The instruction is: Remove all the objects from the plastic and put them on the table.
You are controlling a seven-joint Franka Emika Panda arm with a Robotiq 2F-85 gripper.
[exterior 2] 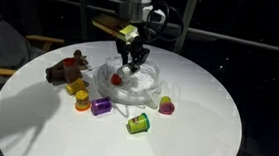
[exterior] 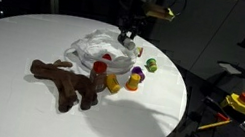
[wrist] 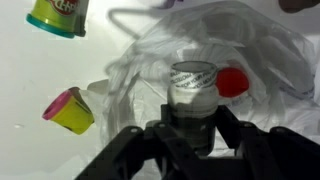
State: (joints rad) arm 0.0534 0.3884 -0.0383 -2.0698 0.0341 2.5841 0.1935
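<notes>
The robot will next move its gripper off the plastic and past the purple tub, then come down to release the jar, because bare tabletop lies below it beyond that tub.
A crumpled clear plastic bag [exterior: 94,45] [exterior 2: 138,91] [wrist: 270,60] lies in the middle of the round white table [exterior: 6,94] [exterior 2: 205,143]. My gripper [wrist: 192,128] is above it in both exterior views [exterior: 128,37] [exterior 2: 133,62]. Its fingers are closed on either side of a small tub with a pale lid [wrist: 193,90], held over the plastic. A red object [wrist: 232,82] [exterior: 107,56] [exterior 2: 118,79] lies in the plastic beside the tub.
A brown plush toy [exterior: 64,81] [exterior 2: 68,67] lies by the plastic. Small dough tubs stand or lie around it: yellow [exterior: 112,80], purple [exterior: 135,79] [exterior 2: 101,106], green [exterior: 149,65] [exterior 2: 138,124] [wrist: 58,15], pink-and-yellow [wrist: 70,110]. The table edge is near.
</notes>
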